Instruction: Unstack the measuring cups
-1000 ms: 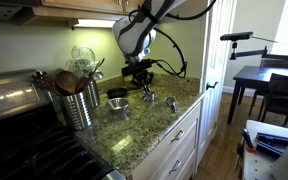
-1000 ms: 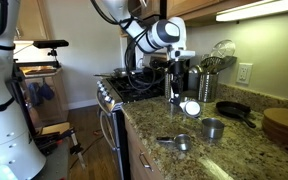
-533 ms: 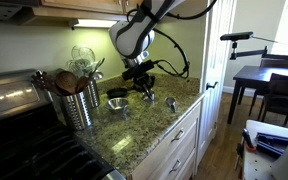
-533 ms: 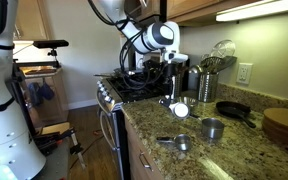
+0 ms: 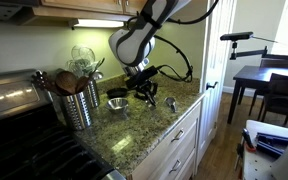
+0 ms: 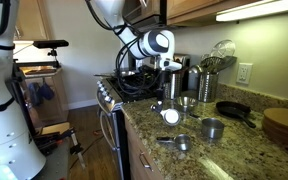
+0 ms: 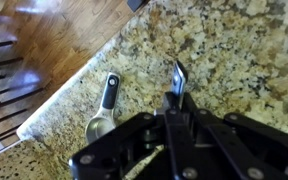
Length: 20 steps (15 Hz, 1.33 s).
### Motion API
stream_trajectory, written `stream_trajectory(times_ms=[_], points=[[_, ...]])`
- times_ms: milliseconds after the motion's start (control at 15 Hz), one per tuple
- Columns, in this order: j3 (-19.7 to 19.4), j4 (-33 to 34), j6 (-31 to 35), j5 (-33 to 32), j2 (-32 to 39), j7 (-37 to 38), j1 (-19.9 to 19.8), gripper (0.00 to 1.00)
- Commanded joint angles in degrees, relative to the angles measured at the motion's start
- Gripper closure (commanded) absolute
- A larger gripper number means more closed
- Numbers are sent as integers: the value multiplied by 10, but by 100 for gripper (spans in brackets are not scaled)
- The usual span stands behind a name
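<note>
My gripper turns slightly next and lowers the held measuring cup onto the bare granite [image 5: 153, 109] [image 7: 168, 88] beside the lying cup, because that patch of counter is clear.
My gripper [image 7: 176, 100] is shut on the thin handle [image 7: 179, 73] of a small silver measuring cup [image 6: 171, 116] and holds it tilted just above the granite counter; it also shows in both exterior views [image 5: 144, 88] [image 6: 170, 98]. A second measuring cup [image 7: 101, 118] lies on the counter near the front edge, left of my jaws, and shows in an exterior view [image 6: 177, 142]. A third, wider cup [image 6: 213, 128] stands on the counter beyond it. An exterior view shows cups at either side of the gripper [image 5: 117, 104] [image 5: 170, 101].
A perforated steel utensil holder [image 5: 80, 103] [image 6: 206, 86] with wooden spoons stands at the back by the stove. A dark skillet [image 5: 117, 93] [image 6: 234, 110] sits near the wall. A round wooden board [image 6: 284, 124] lies further along. The counter's front edge [image 7: 59, 95] drops to a wooden floor.
My gripper has moved lower and toward the counter's front edge with the measuring cup in it. The cups on the counter have not moved.
</note>
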Motion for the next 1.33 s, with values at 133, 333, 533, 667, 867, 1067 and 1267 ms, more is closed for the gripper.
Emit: stream_trajectory(times_ms=[133,333,533,667,867,1067,1267], points=[[1,-14,-28,-19,3,-46,17,93],[2,-10,-44,-39,13,-61,28,94],[1,-6,-54,-62,23,-67,37,94],[1,-5,-57,-73,27,-71,40,93],[1,1,-56,-82,34,-72,43,93],[2,7,-54,-88,41,-74,45,93],[0,14,-53,-94,47,-77,45,93]])
